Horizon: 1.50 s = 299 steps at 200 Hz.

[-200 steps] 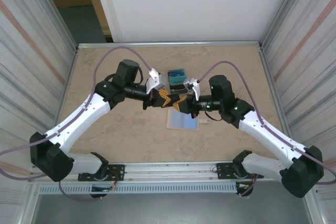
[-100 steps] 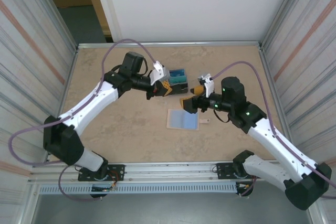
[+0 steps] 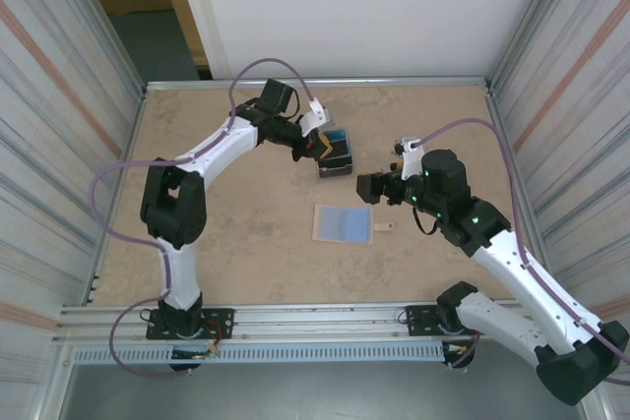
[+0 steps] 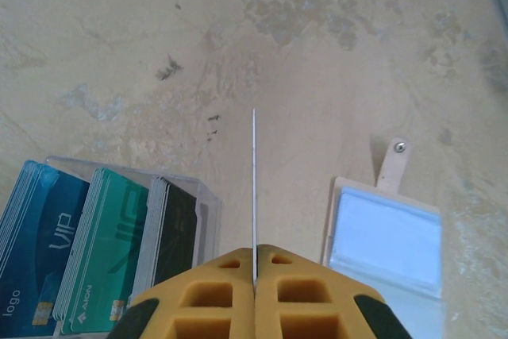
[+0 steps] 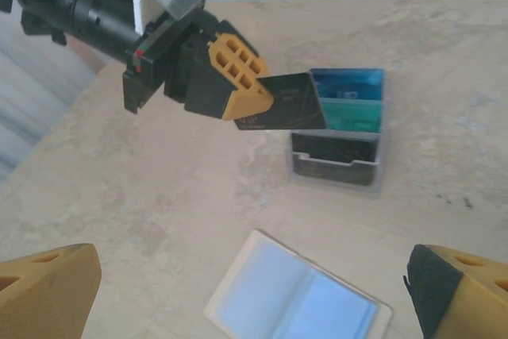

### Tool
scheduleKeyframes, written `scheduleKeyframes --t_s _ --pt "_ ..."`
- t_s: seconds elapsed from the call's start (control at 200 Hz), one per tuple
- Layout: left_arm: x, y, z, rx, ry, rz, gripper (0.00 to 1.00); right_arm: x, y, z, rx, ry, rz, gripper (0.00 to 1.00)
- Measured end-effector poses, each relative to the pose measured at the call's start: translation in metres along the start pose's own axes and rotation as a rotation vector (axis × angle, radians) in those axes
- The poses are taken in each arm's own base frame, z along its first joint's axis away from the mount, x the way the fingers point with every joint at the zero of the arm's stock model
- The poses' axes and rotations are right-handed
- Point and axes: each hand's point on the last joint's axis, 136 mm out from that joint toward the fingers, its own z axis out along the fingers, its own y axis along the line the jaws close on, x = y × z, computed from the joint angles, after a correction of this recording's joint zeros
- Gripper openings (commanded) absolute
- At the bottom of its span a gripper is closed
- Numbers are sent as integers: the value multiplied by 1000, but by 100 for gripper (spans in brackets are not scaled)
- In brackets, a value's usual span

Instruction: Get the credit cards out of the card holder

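Observation:
The left gripper brings the dark credit card (image 5: 290,102) down onto the black stack in the clear stand next. It releases it there, because those cards share its dark side.
The card holder (image 3: 343,223), a pale blue folder with a snap strap, lies open and flat on the table; it also shows in the left wrist view (image 4: 389,236) and the right wrist view (image 5: 298,303). My left gripper (image 3: 321,145) is shut on a dark credit card (image 5: 290,102), seen edge-on as a thin line (image 4: 254,188) between its yellow fingers (image 5: 238,77). The card hangs just over the clear stand (image 3: 335,154). My right gripper (image 3: 369,187) is open and empty, to the right of the folder and above it.
The clear tiered stand (image 4: 178,196) holds blue (image 4: 40,244), teal (image 4: 107,256) and black (image 4: 171,240) stacks of cards. Metal rails edge the table (image 3: 197,243), and corrugated walls close both sides.
Both grippers met over the folder a second ago. The right gripper opened and drew back right. The left arm carried the dark card back toward the clear stand.

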Motion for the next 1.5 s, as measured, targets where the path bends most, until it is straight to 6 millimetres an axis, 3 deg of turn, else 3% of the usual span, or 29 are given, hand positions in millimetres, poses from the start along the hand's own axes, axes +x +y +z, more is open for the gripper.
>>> scheduleKeyframes --t_s 0.466,1.062,1.298,1.498 --pt "27 41 44 -6 58 -21 0 -10 -29 -16 168 -75 67 99" --pt "48 48 71 2 128 -33 0 -12 -32 -24 180 -101 77 98" --pt "55 53 72 -28 164 -16 24 -11 -32 -25 180 -102 80 99" --pt "59 56 72 -52 188 -9 27 -11 -34 -25 184 -104 82 99"
